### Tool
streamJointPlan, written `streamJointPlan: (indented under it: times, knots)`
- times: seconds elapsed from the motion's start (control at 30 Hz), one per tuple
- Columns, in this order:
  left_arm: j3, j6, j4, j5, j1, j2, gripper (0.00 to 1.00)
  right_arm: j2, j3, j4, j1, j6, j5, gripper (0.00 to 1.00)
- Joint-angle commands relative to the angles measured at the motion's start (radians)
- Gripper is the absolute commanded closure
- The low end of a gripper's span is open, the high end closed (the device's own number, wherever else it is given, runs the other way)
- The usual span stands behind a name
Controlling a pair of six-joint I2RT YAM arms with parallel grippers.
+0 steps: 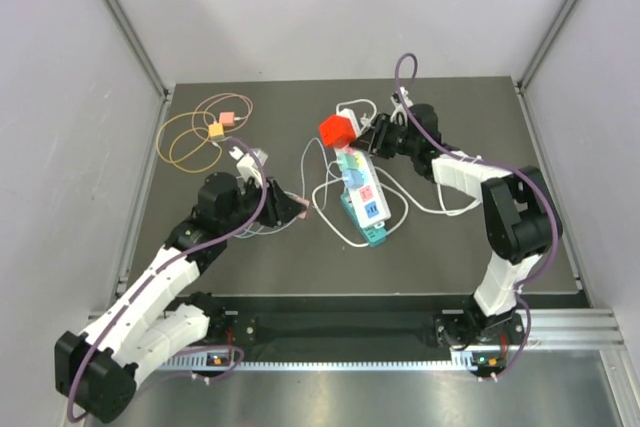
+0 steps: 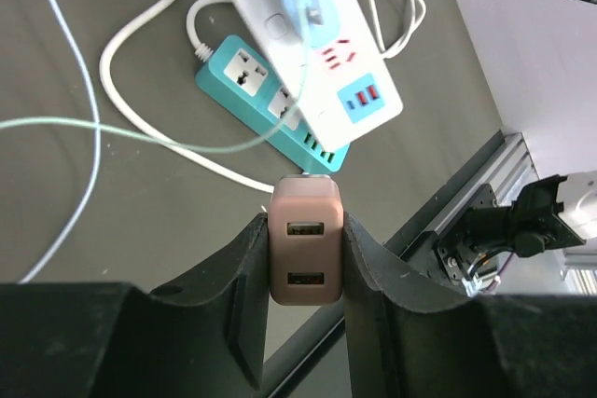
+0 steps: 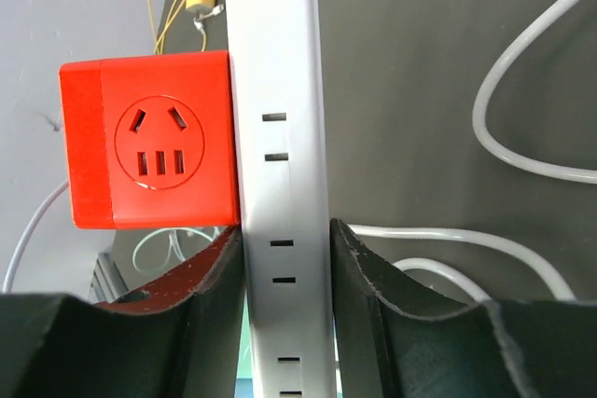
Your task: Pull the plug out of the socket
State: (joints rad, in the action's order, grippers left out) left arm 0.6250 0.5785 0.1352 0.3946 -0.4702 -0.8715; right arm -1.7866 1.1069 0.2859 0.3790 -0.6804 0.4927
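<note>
Next, my left gripper carries the unplugged plug outward and to the left in the top view to the coiled wires, lowers it and releases it.
My left gripper (image 1: 288, 205) is shut on a pink two-port USB charger plug (image 2: 305, 253), held clear of the strips and left of them above the table; the plug also shows in the top view (image 1: 301, 209). My right gripper (image 1: 375, 137) is shut on the far end of a white power strip (image 3: 280, 184), which lies over a teal power strip (image 1: 367, 222). A red cube socket (image 3: 149, 151) sits against the white strip beside my right fingers (image 3: 210, 277). The white strip (image 2: 312, 34) and teal strip (image 2: 266, 90) lie beyond the plug in the left wrist view.
White cables (image 1: 330, 202) loop around the strips, and a pale thin cable (image 2: 84, 128) crosses the mat. Coiled yellow and orange wires (image 1: 195, 142) with small connectors lie at the back left. A metal rail (image 1: 400, 332) runs along the table's near edge.
</note>
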Motion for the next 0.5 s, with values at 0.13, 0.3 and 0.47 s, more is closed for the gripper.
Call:
streamJointPlan:
  times: [0.13,0.3,0.47]
  knots:
    - [0.145,-0.172,0.119,-0.045,0.001,0.132,1.0,0.087,0.002,0.205,-0.009,-0.056,0.079,1.0]
    - [0.225,-0.244,0.182,-0.421,0.002,0.135,1.0,0.104,-0.03,0.26,-0.028,-0.084,0.124,1.0]
    - [0.235,-0.252,-0.005,-0.658,0.031,0.042,1.0,0.116,-0.067,0.315,-0.029,-0.111,0.165,1.0]
